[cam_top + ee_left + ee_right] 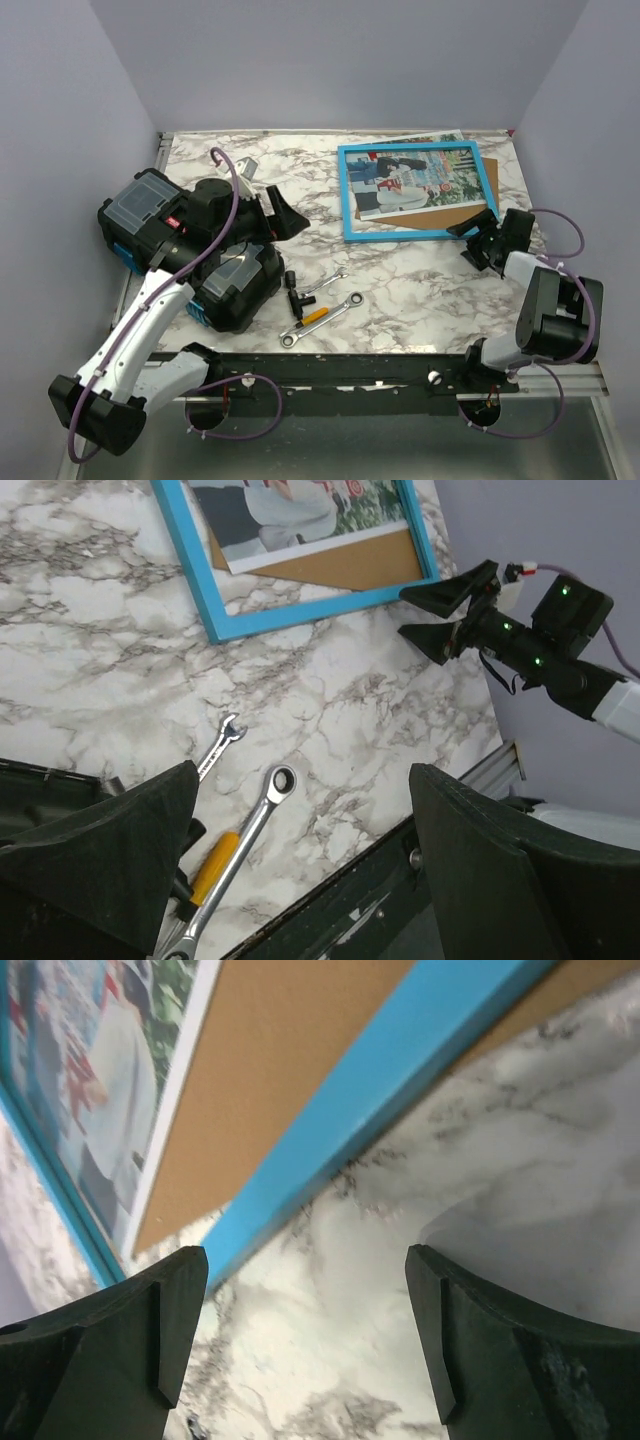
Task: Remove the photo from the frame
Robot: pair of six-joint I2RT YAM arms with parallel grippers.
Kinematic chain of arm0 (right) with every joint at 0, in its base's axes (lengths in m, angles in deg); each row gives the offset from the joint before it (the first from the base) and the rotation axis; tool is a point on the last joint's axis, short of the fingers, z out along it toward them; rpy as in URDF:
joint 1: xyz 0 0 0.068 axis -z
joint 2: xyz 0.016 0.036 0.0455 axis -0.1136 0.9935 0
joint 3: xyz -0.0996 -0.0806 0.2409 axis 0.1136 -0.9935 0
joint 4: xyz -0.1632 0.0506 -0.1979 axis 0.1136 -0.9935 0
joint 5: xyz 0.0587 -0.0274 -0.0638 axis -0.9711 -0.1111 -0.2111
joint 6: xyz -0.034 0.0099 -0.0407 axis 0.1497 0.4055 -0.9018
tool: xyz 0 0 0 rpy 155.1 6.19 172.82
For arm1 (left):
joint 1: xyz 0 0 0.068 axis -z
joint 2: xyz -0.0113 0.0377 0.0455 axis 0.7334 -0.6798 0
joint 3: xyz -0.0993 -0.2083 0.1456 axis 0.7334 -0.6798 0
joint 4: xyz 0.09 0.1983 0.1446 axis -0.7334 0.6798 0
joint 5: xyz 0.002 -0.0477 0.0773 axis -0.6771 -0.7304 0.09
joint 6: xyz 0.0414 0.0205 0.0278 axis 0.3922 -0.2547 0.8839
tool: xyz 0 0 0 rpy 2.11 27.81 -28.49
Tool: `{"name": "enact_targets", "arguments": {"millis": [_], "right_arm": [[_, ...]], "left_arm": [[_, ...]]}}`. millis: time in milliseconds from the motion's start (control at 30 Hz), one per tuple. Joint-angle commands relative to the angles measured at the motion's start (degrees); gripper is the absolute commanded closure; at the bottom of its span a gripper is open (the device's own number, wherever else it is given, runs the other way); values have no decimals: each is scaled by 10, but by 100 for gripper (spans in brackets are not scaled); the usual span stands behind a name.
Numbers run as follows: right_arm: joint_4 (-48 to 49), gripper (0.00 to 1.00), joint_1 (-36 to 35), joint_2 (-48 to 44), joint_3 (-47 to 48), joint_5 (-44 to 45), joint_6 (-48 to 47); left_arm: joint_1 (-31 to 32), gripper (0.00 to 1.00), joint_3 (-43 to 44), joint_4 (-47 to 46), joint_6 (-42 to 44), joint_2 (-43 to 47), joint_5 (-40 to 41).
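I will next lift my right gripper, cross along the near border, then turn and lower to the side bar facing the toolbox, with bare marble beside it.
The frame (347, 195), with its narrow turquoise border, lies flat at the back right of the marble table. The photo (410, 178) sits skewed inside it, over a brown backing board (455, 212), and a white edge of it pokes past the frame's far side. My right gripper (478, 232) is open just off the frame's near right corner, touching nothing. In the right wrist view the frame's border (380, 1090) and the photo (90, 1090) lie beyond my right gripper (305, 1330). My left gripper (275, 212) is open and empty over the table's left half; in its own view, left gripper (300, 860), marble shows between the jaws.
A black toolbox (170, 235) with clear lids fills the left side. A ratchet wrench (322, 319), a small spanner (325, 283), a yellow-handled tool (313, 316) and a black part (292, 285) lie near the front middle. Lilac walls close the back and sides.
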Motion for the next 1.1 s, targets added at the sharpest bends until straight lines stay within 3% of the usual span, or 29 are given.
{"name": "enact_targets", "arguments": {"millis": [0,233,467,600,767,867,967,1067], "right_arm": [[-116,13,-30,-57,-9,46,-58],[-177,13,-198,-92,78,142,-171],[-168,20,-304,19,177,75,-311],[-195,19,-403,87,274,144,-353],[-258,18,-468,200,414,264,-251],[-270,20,-491,246,446,315,-162],[-266,24,-519,284,469,363,-139],[-278,45,-530,322,504,385,-132]], "left_arm": [[45,10,26,-28,27,-23,-30],[92,9,34,-58,17,-58,-38],[96,9,36,-35,32,-58,-25],[95,9,39,-17,52,-36,7],[92,8,51,11,84,-11,58],[90,8,50,21,93,-2,65],[90,8,38,21,93,8,61],[89,8,23,18,91,16,54]]}}
